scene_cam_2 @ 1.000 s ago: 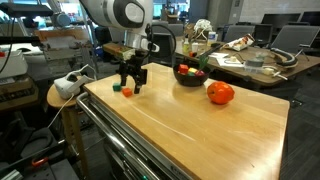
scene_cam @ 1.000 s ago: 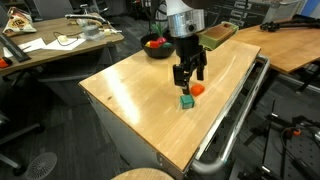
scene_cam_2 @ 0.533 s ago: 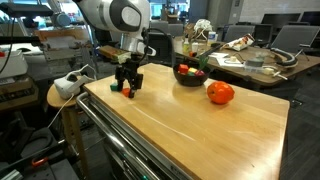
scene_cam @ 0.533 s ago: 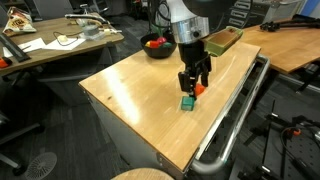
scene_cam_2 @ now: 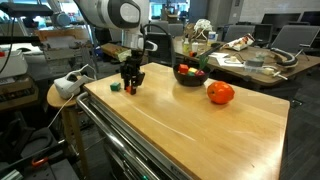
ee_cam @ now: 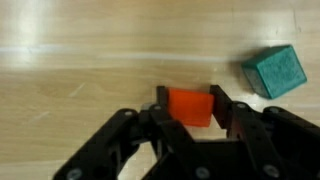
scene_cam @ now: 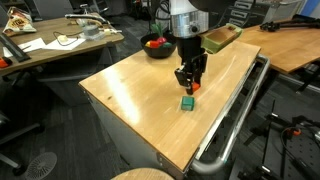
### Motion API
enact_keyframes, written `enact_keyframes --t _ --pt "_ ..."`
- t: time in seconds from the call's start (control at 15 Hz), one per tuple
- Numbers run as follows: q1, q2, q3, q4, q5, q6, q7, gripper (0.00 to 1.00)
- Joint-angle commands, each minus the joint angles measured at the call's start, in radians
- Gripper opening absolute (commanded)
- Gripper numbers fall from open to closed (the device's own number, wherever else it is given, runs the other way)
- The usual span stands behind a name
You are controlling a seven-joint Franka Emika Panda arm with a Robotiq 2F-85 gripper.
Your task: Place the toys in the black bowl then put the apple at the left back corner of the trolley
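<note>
The orange block needs to go into the black bowl next. My gripper will lift the block, move across and lower over the bowl's open top to let it go, because the bowl's rim is higher than the wood.
My gripper stands low over the trolley's wooden top, its jaws pressed against both sides of an orange block. In both exterior views the gripper reaches down to the table near the rail side. A teal block lies loose just beside it, also visible as the teal block. The black bowl sits further back with several small toys inside. The apple rests on the wood near the bowl.
A silver rail handle runs along the trolley's edge. Wooden desks with clutter stand around it. A flat piece is fixed to the arm. A round stool holding a white device stands beside the trolley.
The gripper has come down over the orange block and its jaws have closed from wide open onto the block's sides. The teal block and apple have not moved.
</note>
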Motion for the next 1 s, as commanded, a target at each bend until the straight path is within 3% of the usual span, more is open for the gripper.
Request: enact_keyframes --t 0.0,0.47,0.73,0.93 --pt "0.000 -0.082 -0.009 -0.034 -0.036 0.137 0.071 0.21" --pt "-0.037 -0.174 -0.042 0.137 -0.330 0.169 0.134 0.21" --pt "-0.064 -0.066 -0.056 0.261 -0.503 0.348 0.214 0.21" --pt "-0.059 0.048 -0.107 0.336 -0.684 0.462 0.346 0.21"
